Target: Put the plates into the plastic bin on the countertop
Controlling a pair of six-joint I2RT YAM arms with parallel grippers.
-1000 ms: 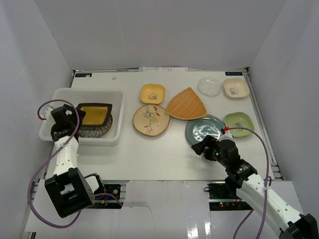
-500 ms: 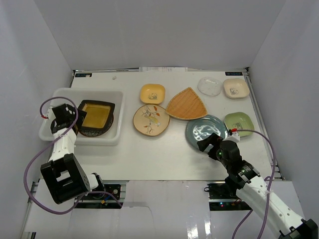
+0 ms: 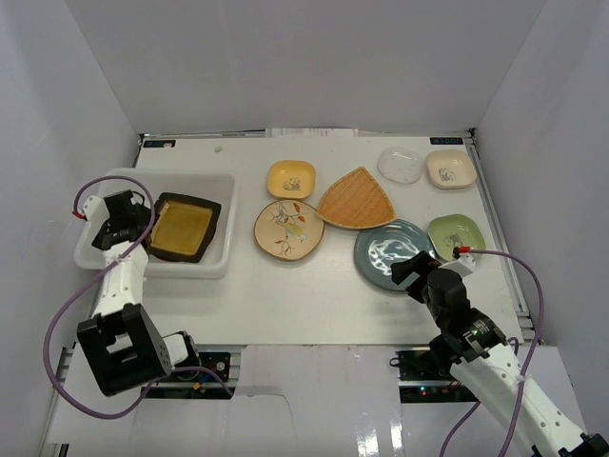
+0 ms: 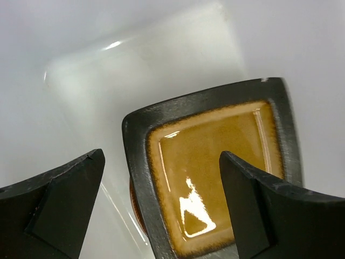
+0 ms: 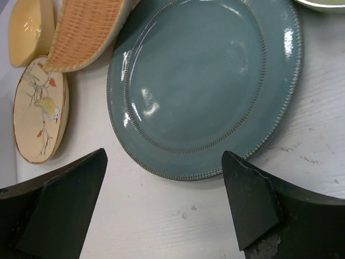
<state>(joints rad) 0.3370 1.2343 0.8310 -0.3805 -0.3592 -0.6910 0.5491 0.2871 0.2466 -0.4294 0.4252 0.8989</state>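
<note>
The near rim of the teal round plate lies below my right gripper's open fingers, so my gripper will lower and tilt next until they straddle it.
The plastic bin (image 3: 226, 190) stands at the left of the countertop (image 3: 285, 295). The dark square plate with amber centre (image 3: 186, 227) lies inside it. My left gripper (image 3: 138, 227) hovers open over the bin's left side. In the left wrist view, the left gripper (image 4: 161, 156) holds nothing, the square plate (image 4: 210, 167) lies below it, and a sliver of another dish shows under the plate. My right gripper (image 3: 411, 270) is open at the near edge of the teal round plate (image 3: 390, 249). In the right wrist view, the right gripper (image 5: 164, 155) has nothing between its fingers, just short of the teal plate's (image 5: 205, 81) rim.
On the countertop lie the floral cream plate (image 3: 288, 228), yellow plate (image 3: 291, 178), orange woven fan-shaped plate (image 3: 356, 198), clear plate (image 3: 400, 165), cream plate (image 3: 450, 168) and green plate (image 3: 456, 234). White walls close in the sides and back.
The left gripper drew back to the left, and the dark square plate now lies flat in the bin, covering the patterned dish. The right gripper shifted right along the teal plate's near edge.
</note>
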